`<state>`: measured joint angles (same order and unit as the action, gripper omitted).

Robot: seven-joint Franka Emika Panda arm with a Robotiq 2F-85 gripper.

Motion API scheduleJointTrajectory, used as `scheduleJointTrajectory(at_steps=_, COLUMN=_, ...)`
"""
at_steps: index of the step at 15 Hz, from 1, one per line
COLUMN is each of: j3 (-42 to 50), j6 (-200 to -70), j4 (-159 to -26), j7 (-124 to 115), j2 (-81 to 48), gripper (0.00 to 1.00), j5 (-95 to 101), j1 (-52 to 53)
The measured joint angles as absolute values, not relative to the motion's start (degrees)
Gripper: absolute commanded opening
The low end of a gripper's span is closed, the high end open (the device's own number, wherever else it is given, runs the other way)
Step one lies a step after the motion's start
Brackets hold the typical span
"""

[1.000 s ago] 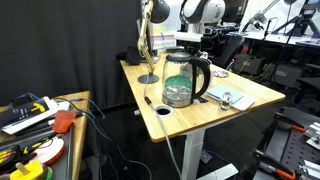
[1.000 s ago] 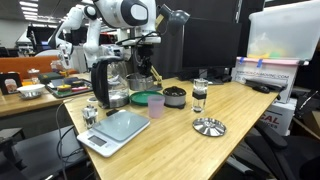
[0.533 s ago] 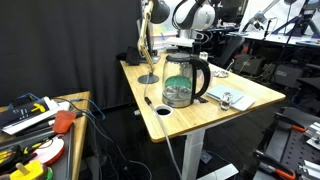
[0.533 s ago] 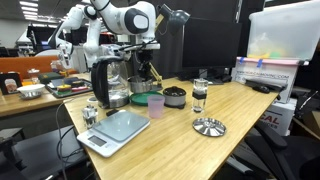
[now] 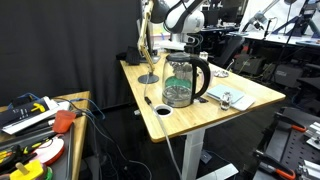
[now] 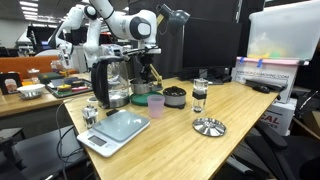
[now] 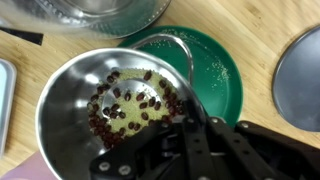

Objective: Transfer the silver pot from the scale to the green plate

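Observation:
The silver pot is hanging off-center over the green plate, so I will lower my gripper while easing it toward the plate's bare green side, then release the pot's rim.
In the wrist view the silver pot is a shiny metal cup with dark beans in its bottom. It hangs just over the green plate, covering the plate's left part. My gripper is shut on the pot's rim. In an exterior view the gripper is low over the green plate, beside the glass kettle. The scale lies at the table's near corner, away from the gripper. I cannot tell whether the pot touches the plate.
Around the plate stand a lilac cup, a dark bowl, a small glass and a flat metal lid. In an exterior view the kettle hides the gripper, and a desk lamp stands behind it.
The arm has swung and come down with the pot, from higher up to close above the green plate. The other things on the table have not moved.

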<state>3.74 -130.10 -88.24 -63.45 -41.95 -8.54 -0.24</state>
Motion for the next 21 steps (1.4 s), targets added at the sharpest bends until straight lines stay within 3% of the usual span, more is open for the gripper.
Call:
scheduleJointTrajectory(at_steps=9, j3=3.91, j6=-125.34, j4=-77.29, j7=-62.83, j2=-50.68, gripper=0.01, j5=-8.01, j1=0.68)
scheduleJointTrajectory(at_steps=10, j3=3.99, j6=-124.94, j4=-76.26, j7=-62.83, j2=-51.31, gripper=0.07, j5=-7.82, j1=0.86)
scheduleJointTrajectory(at_steps=12, j3=4.08, j6=-123.95, j4=-74.5, j7=-62.83, j2=-52.38, gripper=0.32, j5=-7.42, j1=1.13)
scheduleJointTrajectory(at_steps=14, j3=4.12, j6=-122.78, j4=-73.02, j7=-62.83, j2=-53.17, gripper=0.38, j5=-7.16, j1=1.27)
scheduleJointTrajectory(at_steps=21, j3=4.74, j6=-120.9, j4=-71.42, j7=-62.83, j2=-53.44, gripper=0.87, j5=-6.56, j1=1.28)
